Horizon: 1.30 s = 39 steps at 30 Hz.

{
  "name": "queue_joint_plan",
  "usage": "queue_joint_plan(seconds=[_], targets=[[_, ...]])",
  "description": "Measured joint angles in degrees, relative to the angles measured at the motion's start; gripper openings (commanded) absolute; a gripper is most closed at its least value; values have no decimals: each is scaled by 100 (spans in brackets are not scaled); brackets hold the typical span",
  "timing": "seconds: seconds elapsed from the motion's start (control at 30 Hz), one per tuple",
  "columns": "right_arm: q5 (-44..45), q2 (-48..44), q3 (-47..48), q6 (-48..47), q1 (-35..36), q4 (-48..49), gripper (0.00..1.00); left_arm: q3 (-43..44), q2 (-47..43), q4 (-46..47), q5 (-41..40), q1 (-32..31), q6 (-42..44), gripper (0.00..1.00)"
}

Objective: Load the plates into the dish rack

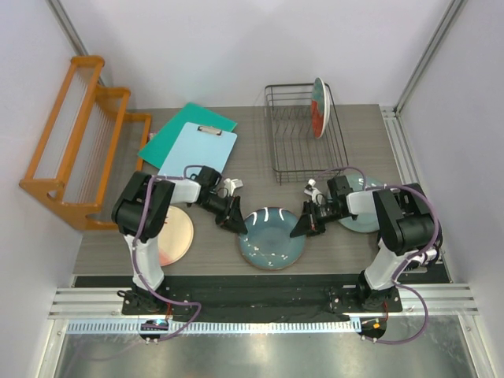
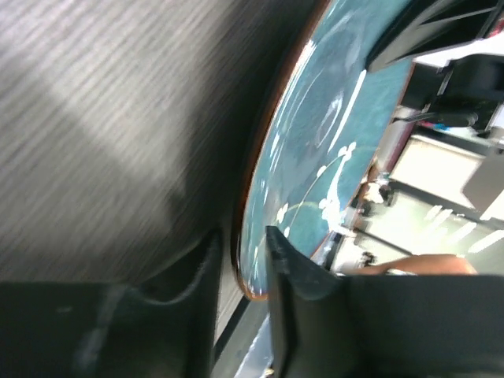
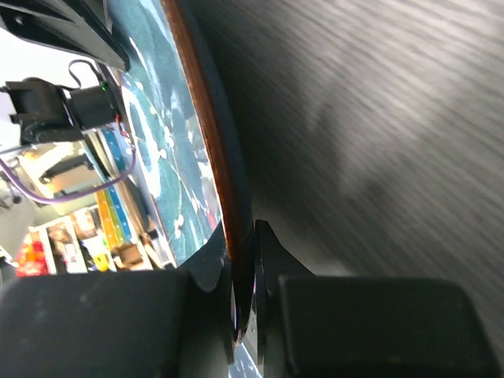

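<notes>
The rack slots beside the floral plate (image 1: 319, 106) are empty, so my right gripper should next raise the teal plate (image 1: 272, 238), carry it outward and lower it into them.
The dark teal speckled plate (image 1: 272, 238) lies at the table's near middle, between both grippers. My right gripper (image 1: 303, 224) is shut on its right rim; in the right wrist view the fingers (image 3: 253, 228) pinch the brown edge of the plate (image 3: 157, 142). My left gripper (image 1: 234, 216) is at its left rim; in the left wrist view the jaws (image 2: 240, 236) straddle the edge of the plate (image 2: 315, 134) with a gap showing. The red-and-teal floral plate (image 1: 319, 106) stands in the dish rack (image 1: 303, 150). The pink-and-cream plate (image 1: 175, 236) and the pale grey-green plate (image 1: 358, 214) lie on the table.
An orange wooden tiered rack (image 1: 79, 142) stands at the far left. A light blue clipboard (image 1: 198, 150) lies on a green folder (image 1: 185, 126) behind the left arm. White walls close in both sides.
</notes>
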Motion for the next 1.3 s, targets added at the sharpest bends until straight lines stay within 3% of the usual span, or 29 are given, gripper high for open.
queue_joint_plan(seconds=[0.13,0.27,0.43,0.63,0.8,0.93,1.17,1.3], targets=[[310,-267,422,-581,9,-966,1,229,-413,-813,-339,249,553,45],[691,-763,1049,-1047,0,-2033,1,835,-1360,-1781,-837,997,1246,53],[737,-1003,2734,-1635,0,-3473,1,1897,-2430,-2343,-1829,1421,1856,56],[1032,-925,5198,-1738,9,-4533,1,2389,-2671,-2511,-2505,1351,1930,57],[1976,-496,6861,-1010,26,-3998,1,2396,-2546,-2455,-3464,1351,1506,57],[3180,11,7545,-387,39,-3340,1,2396,-2509,-2361,-4059,1351,1257,57],[5895,1150,8533,33,286,-2675,1,2055,-2583,-2065,-4218,1351,1060,57],[7090,1497,8631,-98,562,-2406,1,1738,-2621,-2028,-4216,1351,1038,57]])
